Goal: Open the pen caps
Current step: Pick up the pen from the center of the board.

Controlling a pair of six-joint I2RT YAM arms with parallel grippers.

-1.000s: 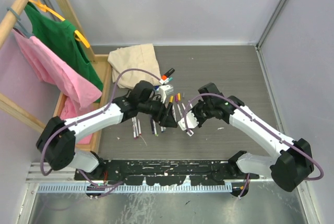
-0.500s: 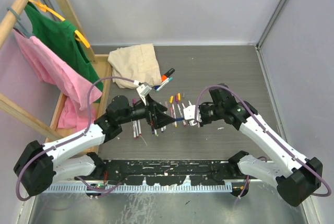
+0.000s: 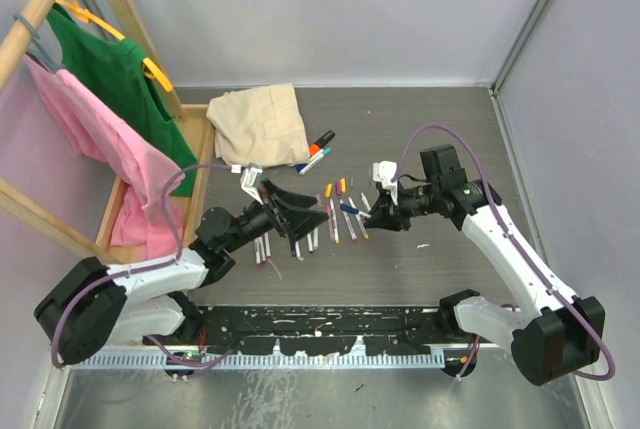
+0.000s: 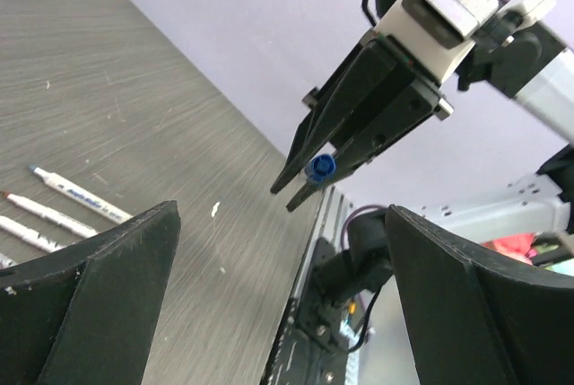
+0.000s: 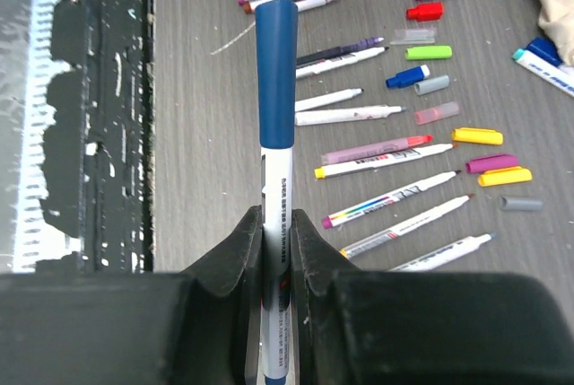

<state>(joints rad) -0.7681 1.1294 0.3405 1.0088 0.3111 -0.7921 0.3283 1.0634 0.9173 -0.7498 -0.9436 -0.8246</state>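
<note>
My left gripper moves across and slightly outward next, with open fingers around the dark blue cap (image 5: pixel 276 71). That cap sticks out free of my right gripper.
My right gripper (image 5: pixel 277 219) is shut on a white-barrelled pen (image 5: pixel 276 196) whose dark blue cap (image 5: pixel 276 71) is still on and sticks out past the fingertips. In the left wrist view the same right gripper (image 4: pixel 309 183) hangs above the table with the blue cap end (image 4: pixel 320 167) pointing at the camera. My left gripper (image 3: pixel 318 211) is wide open and empty, a short way left of the right gripper (image 3: pixel 380 215). Several uncapped pens (image 5: pixel 395 149) and loose pen caps, such as a red one (image 5: pixel 424 12) and a green one (image 5: pixel 428 52), lie on the table below.
A beige cloth (image 3: pixel 258 124) lies at the back, with a thick black marker (image 3: pixel 322 139) by it. A wooden rack holding green (image 3: pixel 115 74) and pink (image 3: pixel 90 129) garments stands at the left. The black base rail (image 3: pixel 320 324) runs along the near edge.
My left gripper has opened and pulled back to the left, away from the pen. The right gripper has swung right and lifted with the pen, cap still on.
</note>
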